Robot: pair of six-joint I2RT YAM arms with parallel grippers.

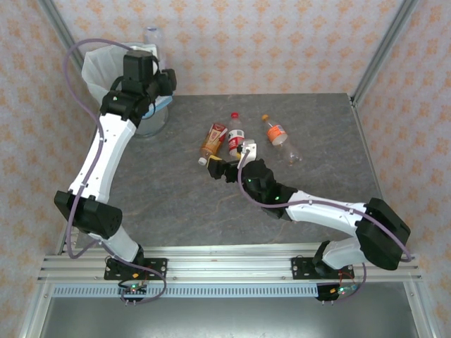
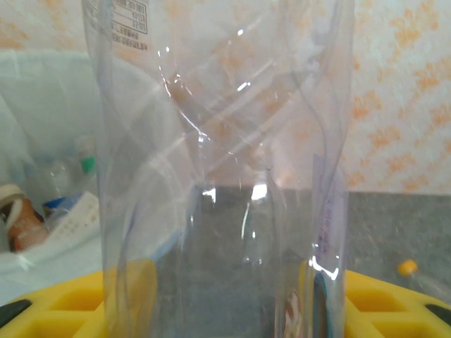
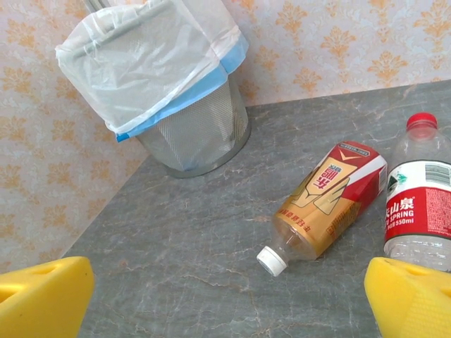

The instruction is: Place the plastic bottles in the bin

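Note:
My left gripper moves outward and sideways over the bag-lined opening (image 1: 106,67) next and releases the bottle there, since the clear bottle it holds is still off to the side of the bin's opening.
My left gripper (image 1: 149,69) is shut on a clear plastic bottle (image 1: 151,36), holding it upright at the right rim of the bin (image 1: 99,67), a mesh bucket lined with a white, blue-edged bag. In the left wrist view the clear bottle (image 2: 225,162) stands between the yellow fingers (image 2: 70,299), and several bottles lie inside the bin (image 2: 42,141). Mid-table lie a white-capped bottle with an orange and red label (image 1: 213,141), a red-capped water bottle (image 1: 235,135) and an orange-capped bottle (image 1: 280,138). My right gripper (image 1: 218,169) hovers open just in front of the orange-and-red-labelled bottle (image 3: 328,204).
Patterned walls close in the table (image 1: 176,204) at the back and sides, with metal frame posts in the corners. The bin (image 3: 176,91) stands in the far left corner. Bare grey tabletop lies between the bin and the lying bottles.

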